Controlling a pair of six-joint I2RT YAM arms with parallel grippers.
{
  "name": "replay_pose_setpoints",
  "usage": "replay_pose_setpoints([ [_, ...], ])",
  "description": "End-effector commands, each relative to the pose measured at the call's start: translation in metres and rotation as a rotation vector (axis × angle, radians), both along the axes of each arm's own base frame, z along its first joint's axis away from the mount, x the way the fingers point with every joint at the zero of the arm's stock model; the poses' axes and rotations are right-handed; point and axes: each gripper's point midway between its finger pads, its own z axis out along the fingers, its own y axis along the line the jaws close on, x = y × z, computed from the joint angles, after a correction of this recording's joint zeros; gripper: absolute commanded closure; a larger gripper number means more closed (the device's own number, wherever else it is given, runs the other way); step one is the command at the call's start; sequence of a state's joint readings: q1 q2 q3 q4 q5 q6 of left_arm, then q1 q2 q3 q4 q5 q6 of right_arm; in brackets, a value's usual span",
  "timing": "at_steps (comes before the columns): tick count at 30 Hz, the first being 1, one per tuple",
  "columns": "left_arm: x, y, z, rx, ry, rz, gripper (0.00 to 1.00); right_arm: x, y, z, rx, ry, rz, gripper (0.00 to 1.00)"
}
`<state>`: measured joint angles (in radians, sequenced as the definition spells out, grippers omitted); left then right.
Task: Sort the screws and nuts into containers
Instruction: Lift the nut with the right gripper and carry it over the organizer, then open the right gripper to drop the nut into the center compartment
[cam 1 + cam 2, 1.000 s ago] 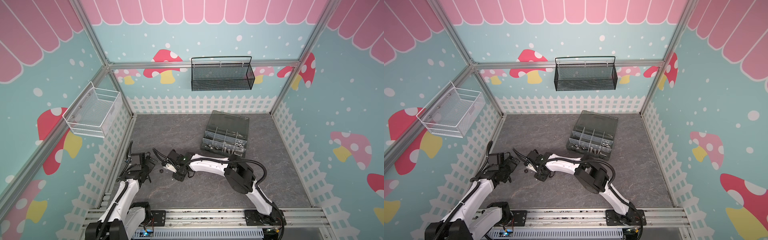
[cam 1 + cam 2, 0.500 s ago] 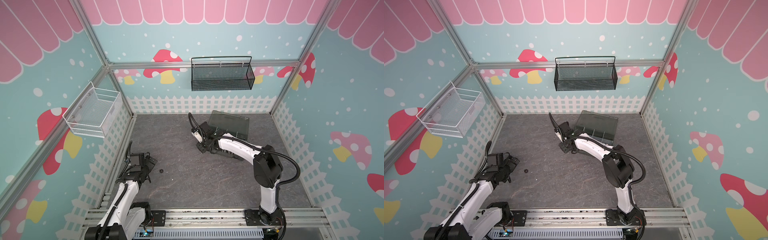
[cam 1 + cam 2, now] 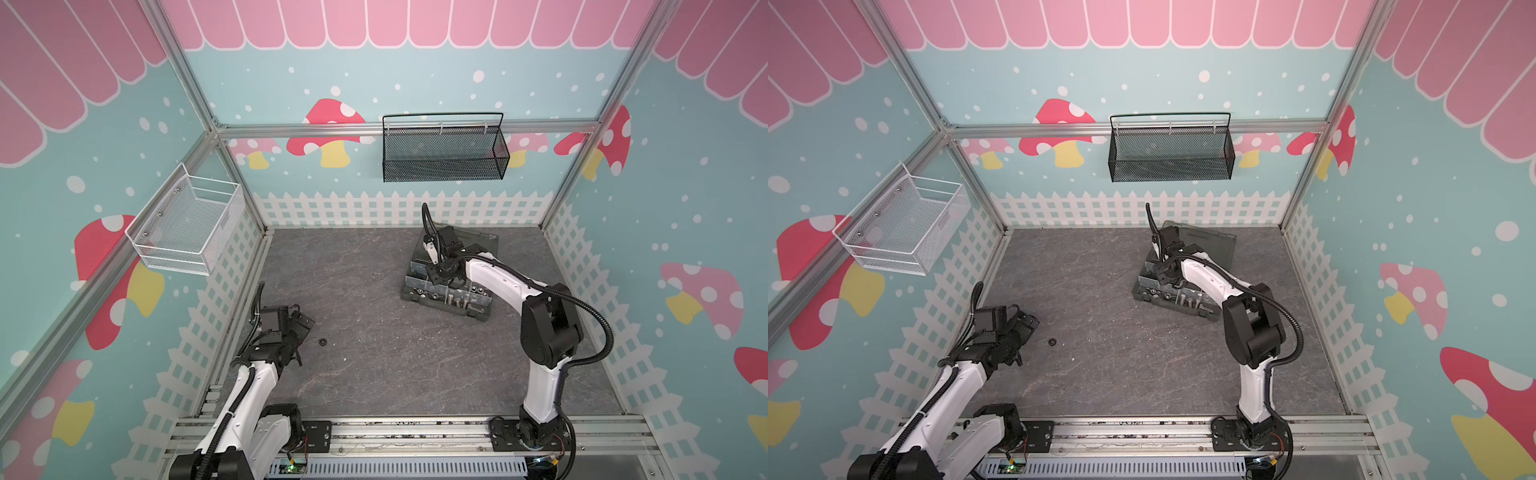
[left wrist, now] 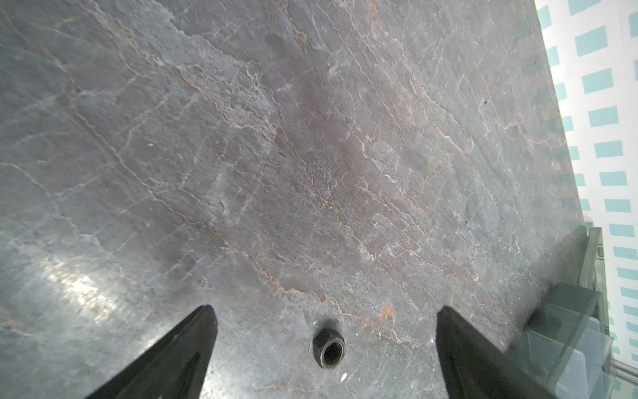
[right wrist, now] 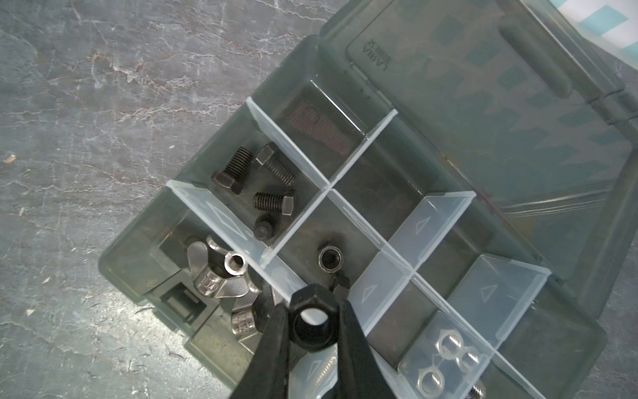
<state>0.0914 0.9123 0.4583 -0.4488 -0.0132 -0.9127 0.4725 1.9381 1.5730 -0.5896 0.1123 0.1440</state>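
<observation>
The robot's right gripper needs to lower next toward the section of the box with the black nut, which lies below its fingers, and release the matching nut it holds there.
The dark grey organizer box (image 3: 444,306) (image 3: 1169,306) lies open at the back right, its smoky lid (image 5: 500,103) folded back. My right gripper (image 5: 312,311) (image 3: 439,277) hovers over its containers, shut on a black nut (image 5: 310,298). Below it, one compartment holds black screws (image 5: 272,202) and the one beside it two black nuts (image 5: 331,257). Silver wing nuts (image 5: 214,276) and silver nuts (image 5: 447,345) fill others. My left gripper (image 4: 325,308) (image 3: 301,324) is open at the front left, low over the table. A loose black nut (image 4: 328,349) (image 3: 322,342) (image 3: 1052,342) lies on the table beyond its fingertips.
A black mesh basket (image 3: 442,149) hangs on the back wall and a white wire basket (image 3: 187,226) on the left wall. White fence panels ring the grey stone-look table (image 3: 374,365). A metal rail (image 3: 415,432) runs along the front edge.
My right gripper has swung from the front left, beside the left gripper, across to above the organizer box, still shut. The left arm has barely moved.
</observation>
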Motion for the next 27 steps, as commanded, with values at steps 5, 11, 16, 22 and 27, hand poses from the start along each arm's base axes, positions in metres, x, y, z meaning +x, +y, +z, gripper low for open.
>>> replay_pose_setpoints([
  [5, -0.004, 0.001, -0.004, -0.011, 0.017, 0.013, 0.0, 0.01, -0.005, -0.017, -0.005, 0.029, -0.008, 1.0],
  [11, -0.003, 0.001, -0.005, -0.01, 0.019, 0.014, 0.0, 0.015, -0.01, -0.028, -0.032, 0.046, -0.016, 0.96],
  [16, -0.003, 0.001, -0.007, -0.012, 0.025, 0.014, 0.0, 0.016, -0.005, -0.035, -0.017, 0.064, 0.001, 0.88],
  [22, -0.003, 0.001, -0.006, -0.01, 0.022, 0.015, 0.0, 0.018, 0.0, -0.036, 0.0, 0.069, 0.015, 0.77],
  [27, -0.004, 0.001, -0.008, -0.01, 0.026, 0.013, 0.0, 0.019, 0.003, -0.034, 0.011, 0.068, 0.023, 0.71],
])
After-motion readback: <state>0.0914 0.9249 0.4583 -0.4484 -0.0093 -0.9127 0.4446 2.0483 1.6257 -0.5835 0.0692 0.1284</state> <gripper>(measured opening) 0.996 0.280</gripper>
